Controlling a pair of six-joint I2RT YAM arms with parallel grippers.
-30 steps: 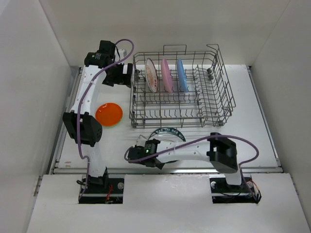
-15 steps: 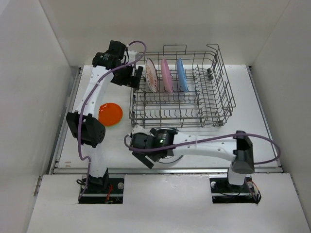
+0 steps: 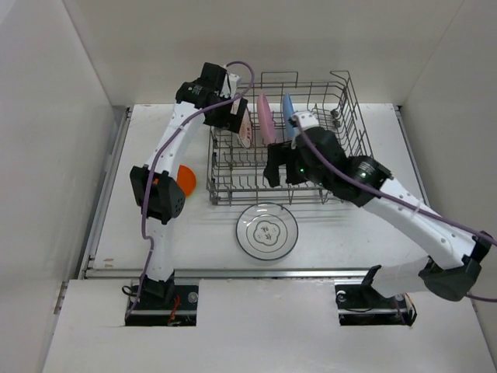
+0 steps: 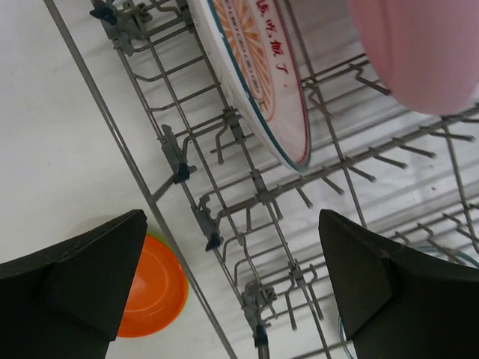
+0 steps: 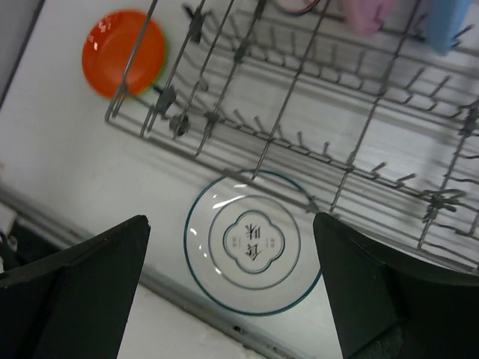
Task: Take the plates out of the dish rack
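Observation:
My left gripper moves down next with a slight turn onto the sunburst plate's upper rim (image 3: 240,135) (image 4: 262,126), since that rim runs at a slant to the open fingers.
The grey wire dish rack (image 3: 342,167) stands at the back of the table. In it stand a white plate with an orange sunburst (image 3: 242,124) (image 4: 262,75), a pink plate (image 3: 268,118) (image 4: 419,52) and a blue plate (image 3: 287,113) (image 5: 449,22). A white plate with a grey pattern (image 3: 266,231) (image 5: 254,241) lies flat in front of the rack. An orange plate (image 3: 187,179) (image 4: 150,288) (image 5: 123,51) lies left of the rack on a lime green one. My left gripper (image 3: 233,116) (image 4: 232,299) is open over the rack's left end, near the sunburst plate. My right gripper (image 3: 279,172) (image 5: 232,299) is open and empty above the rack's front.
White walls close in the table on the left, right and back. The rack's raised wire handles (image 3: 279,76) stand at its back. The table's near edge (image 3: 264,272) runs just below the patterned plate.
My right gripper has let go of the patterned plate on the table and risen back over the rack's front. My left gripper has moved right, from beside the rack to over its left end.

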